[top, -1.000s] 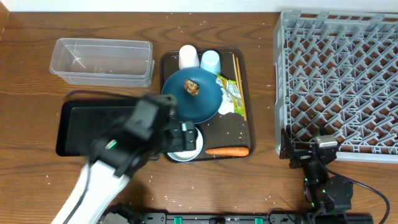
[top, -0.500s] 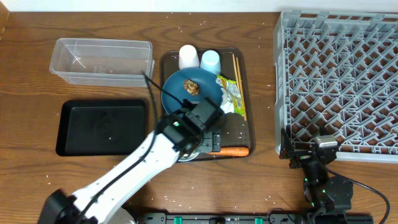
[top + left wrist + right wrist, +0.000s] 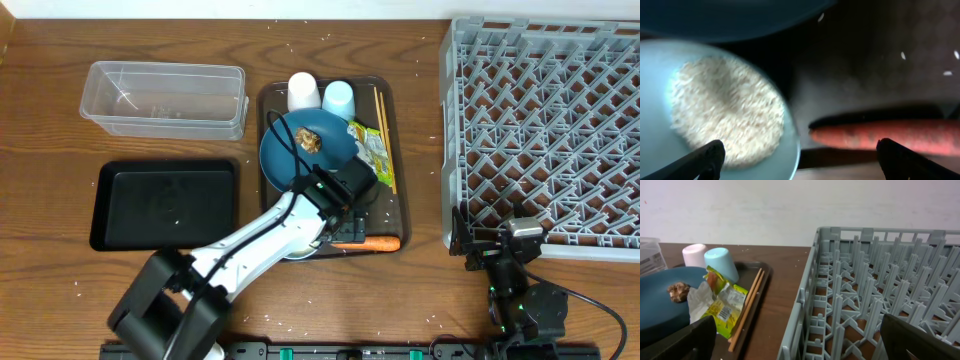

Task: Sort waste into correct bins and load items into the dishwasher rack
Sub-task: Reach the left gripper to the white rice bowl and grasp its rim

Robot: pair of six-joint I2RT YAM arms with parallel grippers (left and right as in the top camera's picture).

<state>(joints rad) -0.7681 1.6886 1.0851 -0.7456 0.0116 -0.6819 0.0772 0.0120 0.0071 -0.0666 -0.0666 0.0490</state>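
My left gripper shifts off the carrot toward the blue plate next, then lowers to the light-blue bowl's rim (image 3: 785, 106).
My left gripper (image 3: 342, 228) hangs open low over the front of the brown serving tray (image 3: 397, 205). In the left wrist view its fingertips (image 3: 706, 157) straddle the rim of the light-blue bowl (image 3: 791, 150), which holds white rice (image 3: 725, 112), and the orange carrot (image 3: 880, 135). Nothing is gripped. The blue plate (image 3: 330, 165) carries the brown food lump (image 3: 308, 141). Behind it stand the white cup (image 3: 303, 92) and the light-blue cup (image 3: 339, 98). The wrapper (image 3: 370, 150) and chopsticks (image 3: 380, 120) lie at the plate's right. My right gripper (image 3: 490, 245) rests open at the front-left corner of the dishwasher rack (image 3: 545, 130).
The black tray (image 3: 165, 205) lies left of the serving tray, and the clear container (image 3: 165, 98) sits behind it. Loose rice grains dot the table and the serving tray. My left arm crosses the table from the front edge to the serving tray.
My left arm has swung right from above the black tray to the serving tray's front, ending over the bowl and carrot. The right arm has not moved.
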